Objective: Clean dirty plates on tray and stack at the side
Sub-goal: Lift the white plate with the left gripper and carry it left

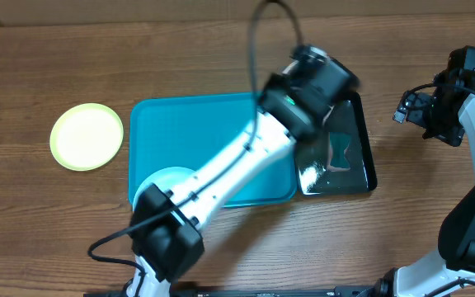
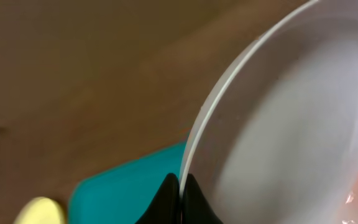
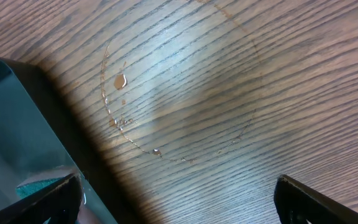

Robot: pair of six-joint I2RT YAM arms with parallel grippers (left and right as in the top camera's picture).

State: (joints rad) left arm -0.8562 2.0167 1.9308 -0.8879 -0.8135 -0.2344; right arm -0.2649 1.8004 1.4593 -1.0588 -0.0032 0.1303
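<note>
My left gripper carries the white plate (image 2: 278, 124) past the turquoise tray next, down onto the pale yellow-green plate (image 2: 41, 211), as that lies to its left in the overhead view.
My left gripper (image 2: 180, 194) is shut on the rim of the white plate (image 2: 278, 124) and holds it tilted. In the overhead view the left wrist (image 1: 313, 81) is over the black tray (image 1: 361, 177) and hides that plate. The light blue plate (image 1: 165, 177) lies at the near left of the turquoise tray (image 1: 188, 124), partly under my left arm. The pale yellow-green plate (image 1: 87, 136) lies on the table left of the tray. My right gripper (image 3: 179, 202) is open and empty over bare wood, right of the black tray.
The glossy black tray holds water and a teal piece (image 1: 340, 153). A wet ring with orange droplets (image 3: 120, 81) marks the wood below my right gripper. The black tray's corner (image 3: 17, 155) shows at the left of the right wrist view.
</note>
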